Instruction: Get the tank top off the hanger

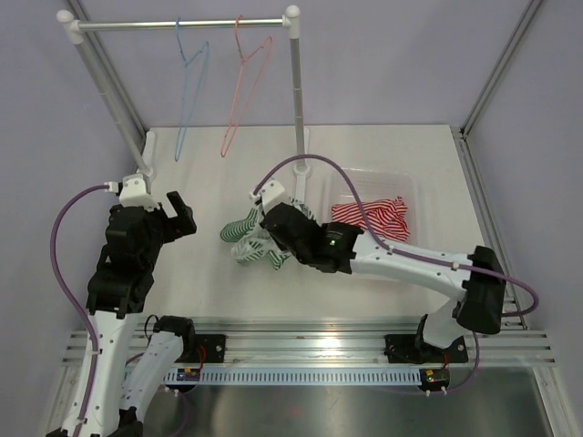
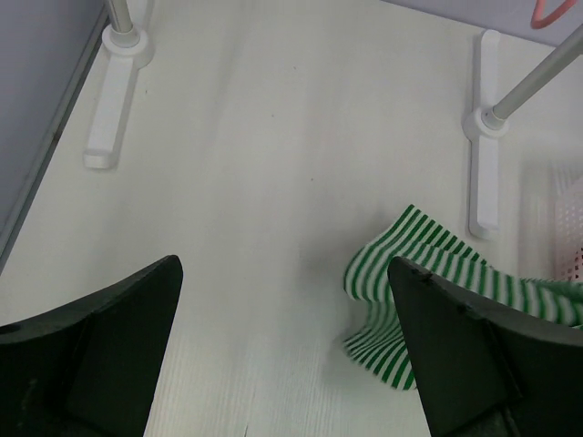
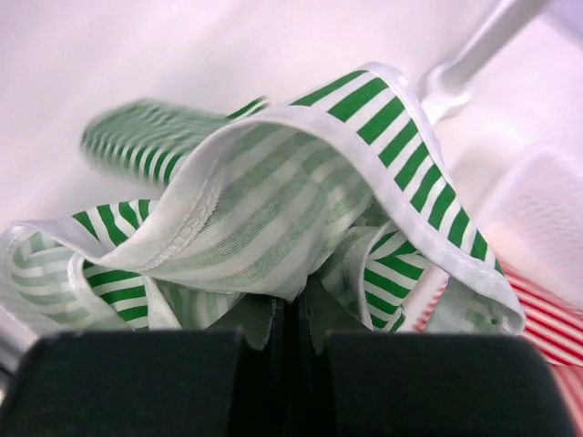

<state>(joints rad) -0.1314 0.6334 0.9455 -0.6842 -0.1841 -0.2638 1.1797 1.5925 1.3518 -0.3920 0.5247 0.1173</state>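
I will lift the tank top over the clear plastic bin with my right gripper, then lower it into the bin.
A green-and-white striped tank top (image 1: 244, 238) hangs bunched from my right gripper (image 1: 273, 238), just above the table's middle. In the right wrist view the jaws are shut on the fabric (image 3: 273, 218), which drapes over my right gripper (image 3: 299, 314). The top also shows at the right in the left wrist view (image 2: 410, 282). My left gripper (image 1: 178, 218) is open and empty, left of the top; its fingers (image 2: 100, 337) frame bare table. A blue hanger (image 1: 191, 86) and a pink hanger (image 1: 246, 77) hang bare on the rail (image 1: 182, 24).
A clear plastic bin (image 1: 405, 187) at the right holds a red-and-white striped garment (image 1: 369, 216). The rack's uprights (image 1: 298, 91) stand on white feet (image 2: 480, 146) at the back of the table. A second foot (image 2: 109, 100) lies at the left.
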